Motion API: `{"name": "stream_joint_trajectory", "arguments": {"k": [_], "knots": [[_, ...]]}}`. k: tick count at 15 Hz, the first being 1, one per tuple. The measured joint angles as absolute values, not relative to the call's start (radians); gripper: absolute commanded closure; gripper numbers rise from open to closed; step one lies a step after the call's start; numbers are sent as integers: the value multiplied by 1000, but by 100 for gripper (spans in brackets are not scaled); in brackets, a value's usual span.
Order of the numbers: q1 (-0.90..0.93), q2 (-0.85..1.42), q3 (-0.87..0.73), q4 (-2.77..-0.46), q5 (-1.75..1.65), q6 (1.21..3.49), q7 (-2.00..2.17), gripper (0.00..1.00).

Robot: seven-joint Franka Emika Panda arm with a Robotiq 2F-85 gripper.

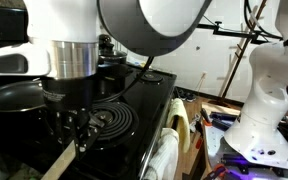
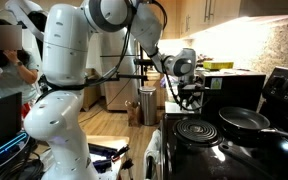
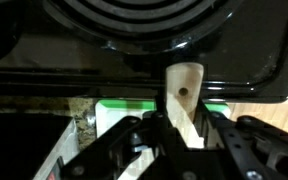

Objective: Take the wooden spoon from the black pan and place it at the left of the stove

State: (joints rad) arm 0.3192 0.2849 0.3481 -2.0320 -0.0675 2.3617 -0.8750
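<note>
The robot's gripper needs to carry the wooden spoon [image 1: 56, 165] past the edge of the stove next, then down onto the white object with the green edge.
My gripper [image 1: 79, 133] is shut on the wooden spoon [image 1: 56, 165], a pale slim stick that slants down past the stove's front corner. In the wrist view the spoon's handle end with its small hole [image 3: 182, 88] sticks out between my fingers [image 3: 180, 125], just off the stove's edge. The black pan [image 1: 12, 96] sits empty on the stove [image 1: 149, 100], beside and behind my gripper. In an exterior view my gripper [image 2: 189, 98] hangs over the stove's near edge [image 2: 199, 152], apart from the pan [image 2: 242, 120]. The spoon is too small to make out there.
A coiled burner [image 1: 114, 121] [image 2: 194, 128] [image 3: 134, 15] lies right by my gripper. White towels [image 1: 169, 155] hang on the stove front. The arm's white base [image 2: 54, 130] stands beside the stove. A green-edged object [image 3: 114, 105] lies below the stove's edge. A person [image 2: 4, 55] stands far back.
</note>
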Motion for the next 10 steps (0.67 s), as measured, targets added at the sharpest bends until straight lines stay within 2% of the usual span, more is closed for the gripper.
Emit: {"name": "stream_joint_trajectory", "arguments": {"k": [10], "knots": [[373, 376, 392, -1926, -85, 2270, -885, 93]]}}
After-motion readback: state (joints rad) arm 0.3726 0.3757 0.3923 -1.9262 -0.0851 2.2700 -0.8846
